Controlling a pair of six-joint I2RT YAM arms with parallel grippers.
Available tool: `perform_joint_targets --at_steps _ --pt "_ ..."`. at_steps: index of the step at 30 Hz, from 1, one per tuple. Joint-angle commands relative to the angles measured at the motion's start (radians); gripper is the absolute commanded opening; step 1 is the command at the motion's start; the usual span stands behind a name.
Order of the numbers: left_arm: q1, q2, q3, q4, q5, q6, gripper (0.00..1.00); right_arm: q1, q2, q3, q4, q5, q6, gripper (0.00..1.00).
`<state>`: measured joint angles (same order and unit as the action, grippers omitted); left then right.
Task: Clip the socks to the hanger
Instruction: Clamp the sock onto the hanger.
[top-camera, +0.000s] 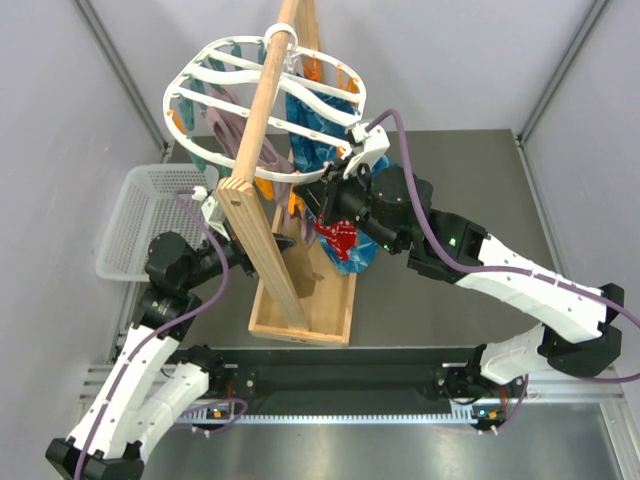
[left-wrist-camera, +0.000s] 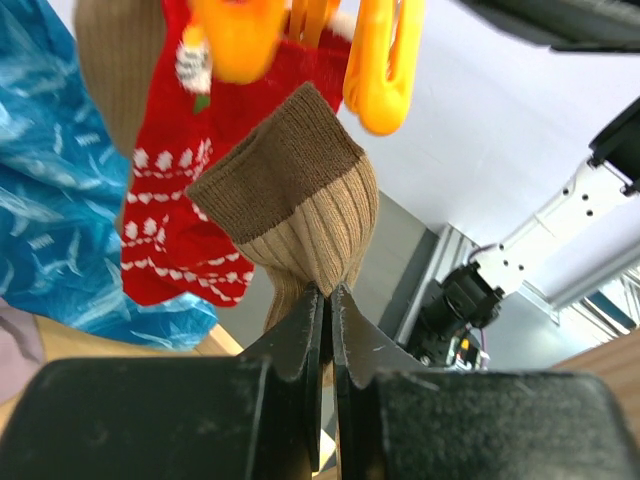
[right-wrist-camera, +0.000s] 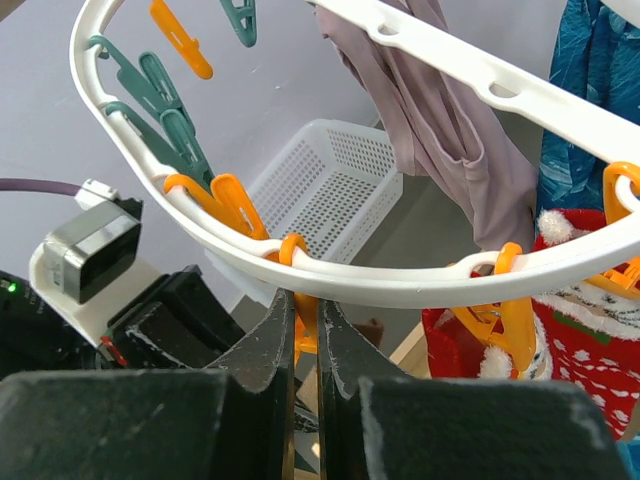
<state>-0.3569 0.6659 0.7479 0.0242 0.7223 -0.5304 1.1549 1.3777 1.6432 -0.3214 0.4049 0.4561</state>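
My left gripper will rise to bring the tan-brown sock's darker brown cuff between the open orange peg's tips and release, because the cuff still sits below them.
In the left wrist view my left gripper (left-wrist-camera: 328, 296) is shut on the ribbed lower part of a tan-brown sock (left-wrist-camera: 300, 215), whose darker brown cuff points up toward orange pegs (left-wrist-camera: 385, 60). A red sock with white pattern (left-wrist-camera: 175, 225) hangs just behind it. In the right wrist view my right gripper (right-wrist-camera: 305, 305) is shut on an orange peg (right-wrist-camera: 308, 325) hanging from the white hanger ring (right-wrist-camera: 400, 287). A mauve garment (right-wrist-camera: 440, 150) hangs from a crossbar. In the top view the hanger (top-camera: 205, 155) hangs on the wooden pole, and both grippers, left (top-camera: 288, 245) and right (top-camera: 324, 203), are under its near side.
The wooden pole stand (top-camera: 262, 225) rises between the arms from its wooden base tray (top-camera: 300, 325). A white mesh basket (top-camera: 145, 215) sits at the left. Blue patterned fabric (top-camera: 350, 258) hangs beside a red sock (top-camera: 338, 237). Teal pegs (right-wrist-camera: 160, 100) line the ring's far side.
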Motion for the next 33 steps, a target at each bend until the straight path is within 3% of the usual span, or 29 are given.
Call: perform_joint_targets --at_steps 1,33 --pt "-0.008 -0.037 0.034 0.036 -0.029 0.009 0.00 -0.035 0.030 -0.031 -0.073 0.055 -0.040 0.00" --pt "-0.008 -0.043 0.013 0.229 0.069 -0.138 0.00 -0.037 0.040 -0.045 -0.044 0.029 -0.017 0.00"
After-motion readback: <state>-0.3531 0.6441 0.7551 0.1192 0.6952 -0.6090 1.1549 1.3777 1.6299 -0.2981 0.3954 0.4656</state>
